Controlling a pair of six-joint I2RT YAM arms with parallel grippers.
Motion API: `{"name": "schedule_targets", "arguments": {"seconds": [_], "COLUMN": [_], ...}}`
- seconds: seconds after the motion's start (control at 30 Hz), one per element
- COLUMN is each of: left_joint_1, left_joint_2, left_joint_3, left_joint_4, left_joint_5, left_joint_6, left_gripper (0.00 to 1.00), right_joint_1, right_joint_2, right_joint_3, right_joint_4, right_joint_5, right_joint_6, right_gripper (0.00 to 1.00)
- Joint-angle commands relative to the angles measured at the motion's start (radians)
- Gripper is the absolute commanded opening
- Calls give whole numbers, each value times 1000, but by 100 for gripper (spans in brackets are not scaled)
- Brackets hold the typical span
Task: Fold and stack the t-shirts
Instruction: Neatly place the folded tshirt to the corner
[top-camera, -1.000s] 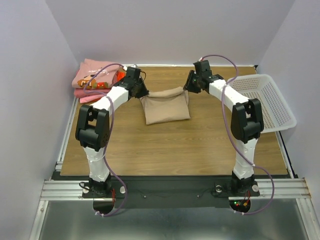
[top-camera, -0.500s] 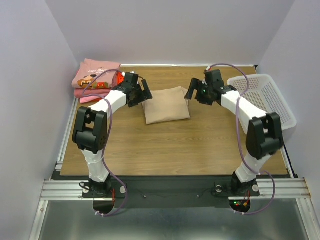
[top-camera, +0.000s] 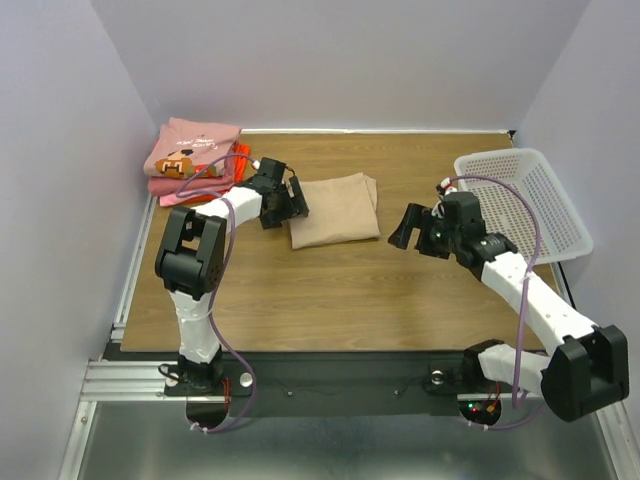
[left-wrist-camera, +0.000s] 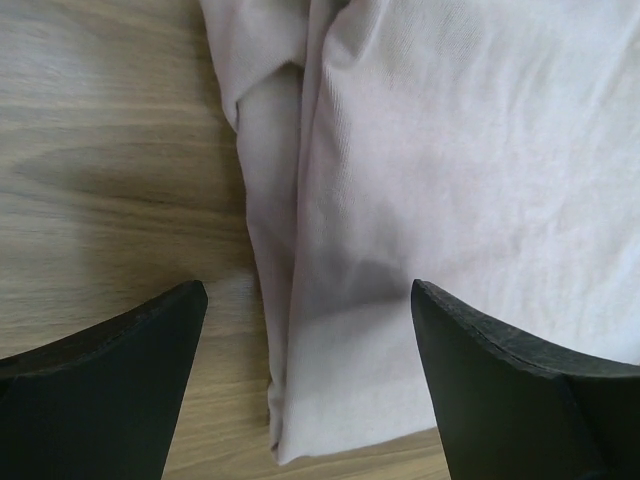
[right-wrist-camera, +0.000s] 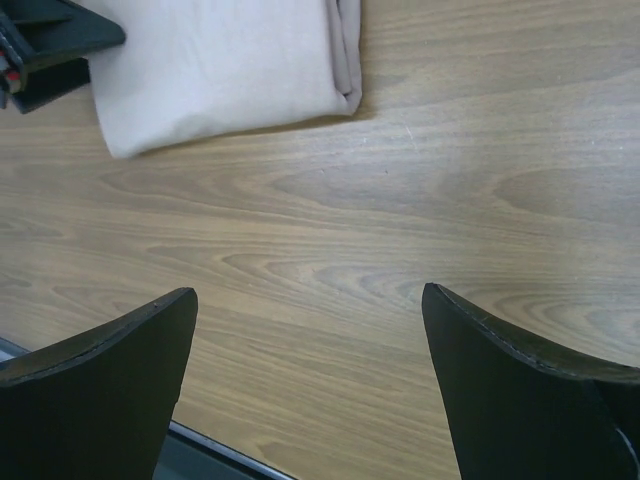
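Note:
My left gripper moves outward along the tan t-shirt's folded side edge (left-wrist-camera: 287, 245) next and closes, since its fingers straddle that fold.
A folded tan t-shirt (top-camera: 335, 210) lies flat on the wooden table, also filling the left wrist view (left-wrist-camera: 450, 170) and the top of the right wrist view (right-wrist-camera: 220, 65). My left gripper (top-camera: 293, 201) hovers open at the shirt's left edge, its jaws straddling the folded near-left corner without holding it. My right gripper (top-camera: 412, 228) is open over bare wood to the right of the shirt, nothing between its fingers. A stack of folded t-shirts (top-camera: 190, 160), dusty pink on top with orange-red showing at its side, sits at the back left corner.
A white mesh basket (top-camera: 530, 200) stands at the right edge of the table, next to my right forearm. The wooden table (top-camera: 350, 290) runs to a metal rail along its near edge. Walls close in on three sides.
Both grippers let go of the tan shirt's top edge and opened. The left moved down to the shirt's left side. The right pulled back toward the near right, away from the shirt.

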Motion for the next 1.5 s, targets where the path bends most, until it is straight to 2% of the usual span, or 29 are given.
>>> {"name": "schedule_targets", "arguments": {"seconds": [0.0, 0.13, 0.17, 0.2, 0.23, 0.27, 0.33, 0.37, 0.4, 0.5, 0.57, 0.67, 0.77, 0.97, 1.03, 1.17, 1.47], "left_joint_1": [-20, -30, -36, -40, -47, -50, -58, -58, -60, -61, -61, -61, -60, -55, -49, -23, 80], "left_joint_2": [49, 104, 131, 145, 170, 170, 205, 205, 222, 254, 270, 285, 287, 254, 256, 267, 224], "left_joint_3": [11, 72, 90, 109, 138, 153, 193, 207, 239, 300, 362, 466, 576, 724, 780, 888, 969], "left_joint_4": [6, -18, -47, -60, -78, -90, -110, -120, -127, -175, -209, -268, -321, -318, -331, -354, -272], "left_joint_5": [-13, -59, -72, -76, -81, -86, -89, -89, -131, -197, -246, -425, -521, -699, -722, -774, -761], "left_joint_6": [-12, -12, -7, -1, 11, 13, 30, 37, 47, 102, 138, 233, 349, 571, 655, 732, 978], "left_gripper": [89, 75, 67, 64, 57, 57, 37, 37, 22, 0, 0, 0, 0, 0, 0, 0, 0], "right_joint_1": [6, 6, 6, 6, 6, 6, 4, 4, 4, 6, 4, 4, 4, 4, 4, 4, 4], "right_joint_2": [-50, -52, -47, -42, -39, -32, -10, -1, 5, 28, 37, 44, 47, 65, 70, 68, 90], "right_joint_3": [-27, -55, -59, -63, -67, -70, -78, -81, -82, -89, -93, -96, -99, -107, -109, -116, -116], "right_joint_4": [43, 43, 43, 43, 44, 44, 43, 43, 44, 49, 54, 58, 61, 61, 61, 63, 63], "right_joint_5": [26, 38, 44, 47, 59, 76, 136, 148, 159, 162, 173, 182, 185, 233, 240, 262, 271], "right_joint_6": [-1, -5, -7, -10, -23, -25, -33, -34, -37, -45, -47, -50, -54, -54, -53, -48, -48], "right_gripper": [100, 100, 100, 100, 100, 100, 100, 100, 100, 100, 100, 100, 100, 100, 100, 100, 100]}}
